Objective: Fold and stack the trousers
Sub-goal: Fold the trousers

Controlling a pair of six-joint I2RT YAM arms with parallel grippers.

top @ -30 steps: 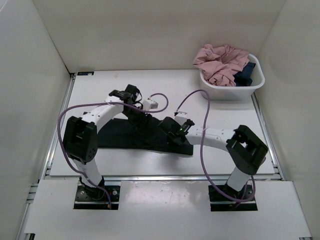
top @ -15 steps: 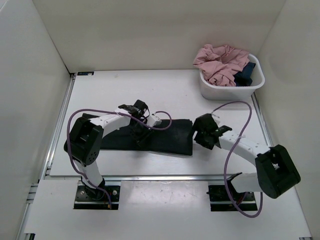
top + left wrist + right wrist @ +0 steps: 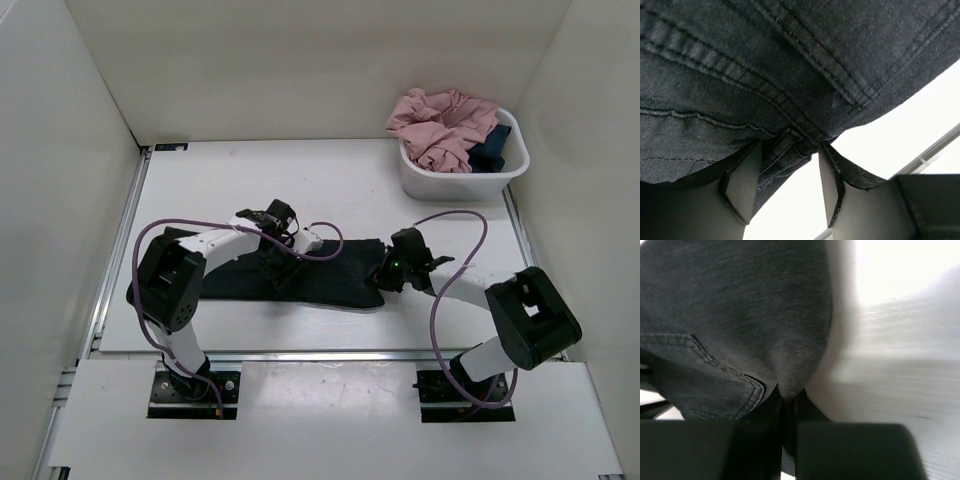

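Note:
My right gripper should next lift the pinched end of the folded trousers, fold it over their middle, which is to the gripper's left in the top view, and let go to make the folded trousers shorter.
The black trousers [image 3: 330, 275] lie folded in a long band across the near middle of the table. My left gripper [image 3: 276, 268] is low over the band's middle; in the left wrist view [image 3: 790, 150] its jaws stand apart, with a seamed edge of the trousers [image 3: 790, 75] hanging between them beside the left finger [image 3: 742, 185]. My right gripper [image 3: 390, 272] is at the band's right end; in the right wrist view [image 3: 788, 395] it is shut on a pinched fold of the trousers [image 3: 740, 315].
A white basket [image 3: 460, 182] stands at the back right, holding a pink garment [image 3: 440, 125] and a small dark blue garment [image 3: 492, 148]. White walls enclose the table [image 3: 330, 190]. Purple cables loop over both arms.
My right arm swung out to the right, then came back in to the trousers' right end and shut on it. My left arm dropped onto the band's middle and has stayed there.

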